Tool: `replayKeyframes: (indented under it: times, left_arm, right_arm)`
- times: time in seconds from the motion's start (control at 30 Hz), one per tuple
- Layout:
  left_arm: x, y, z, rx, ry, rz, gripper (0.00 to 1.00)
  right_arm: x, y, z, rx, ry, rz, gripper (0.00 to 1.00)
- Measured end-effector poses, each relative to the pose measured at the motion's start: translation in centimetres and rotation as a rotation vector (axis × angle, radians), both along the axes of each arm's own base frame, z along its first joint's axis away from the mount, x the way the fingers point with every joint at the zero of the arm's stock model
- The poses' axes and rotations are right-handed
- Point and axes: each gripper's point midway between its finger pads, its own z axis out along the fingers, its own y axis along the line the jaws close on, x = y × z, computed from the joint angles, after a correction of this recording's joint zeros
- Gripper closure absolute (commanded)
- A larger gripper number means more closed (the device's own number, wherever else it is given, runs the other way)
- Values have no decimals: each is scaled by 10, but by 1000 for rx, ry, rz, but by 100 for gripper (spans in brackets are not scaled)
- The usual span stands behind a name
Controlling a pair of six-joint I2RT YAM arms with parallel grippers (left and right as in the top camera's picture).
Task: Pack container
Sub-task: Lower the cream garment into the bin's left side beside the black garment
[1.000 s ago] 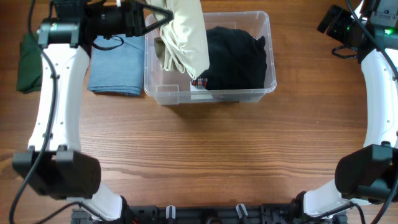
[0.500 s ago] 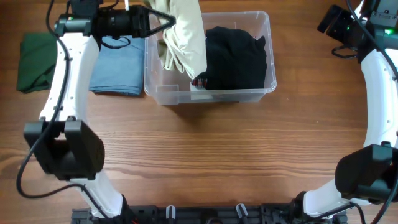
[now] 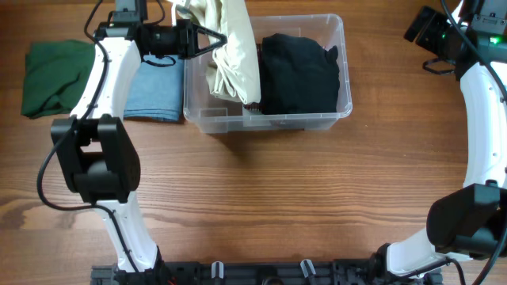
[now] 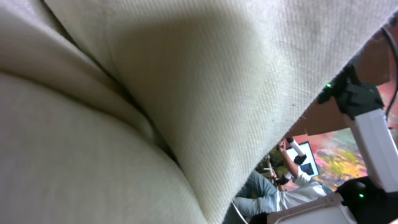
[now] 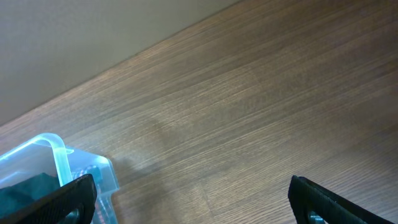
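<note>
The container's half beside the black garment lies below, so next my left gripper will lower there and release the cream garment (image 3: 235,59), whose lower end hangs inside.
The clear container (image 3: 269,121) stands at the back middle of the table, and its corner (image 5: 59,155) shows in the right wrist view. A black garment (image 3: 299,71) fills its right half. My left gripper (image 3: 211,33) is shut on a cream garment (image 3: 235,59) that hangs over the container's left half, its lower end inside. The same cream garment (image 4: 155,93) covers nearly all of the left wrist view and hides the fingers. Far off at the back right, my right gripper (image 3: 421,28) is open over bare wood, also seen in its own wrist view (image 5: 196,202).
A folded blue garment (image 3: 152,93) lies just left of the container, partly under the left arm. A folded dark green garment (image 3: 49,77) lies further left. A red-patterned bit of cloth (image 3: 253,104) shows at the container's front wall.
The left arm has swung right, toward the container, uncovering the green garment. The cream garment has stayed over the container's left half, shifting slightly. The right arm has not moved.
</note>
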Motion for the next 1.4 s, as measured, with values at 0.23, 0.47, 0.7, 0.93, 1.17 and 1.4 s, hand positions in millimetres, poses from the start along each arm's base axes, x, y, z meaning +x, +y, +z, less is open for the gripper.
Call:
replayKeyframes:
  times: [0.23,0.47,0.7,0.93,1.17,1.4]
  left_arm:
    - [7,2,-39,38,85,19,96]
    - [9,6,-56,113,125,55,94]
    - [13,16,-76,243,152,113,75]
    - [18,25,-89,332,159,156,76]
    - [20,28,-93,363,155,171,82]
    - [25,32,-88,393,135,191,78]
  right_arm:
    - [0,0,0,0,0,0,0]
    - [0,0,0,0,0,0,0]
    - [0,0,0,0,0,0,0]
    - [0,0,0,0,0,0,0]
    - [0,0,0,0,0,0,0]
    - [0,0,0,0,0,0,0]
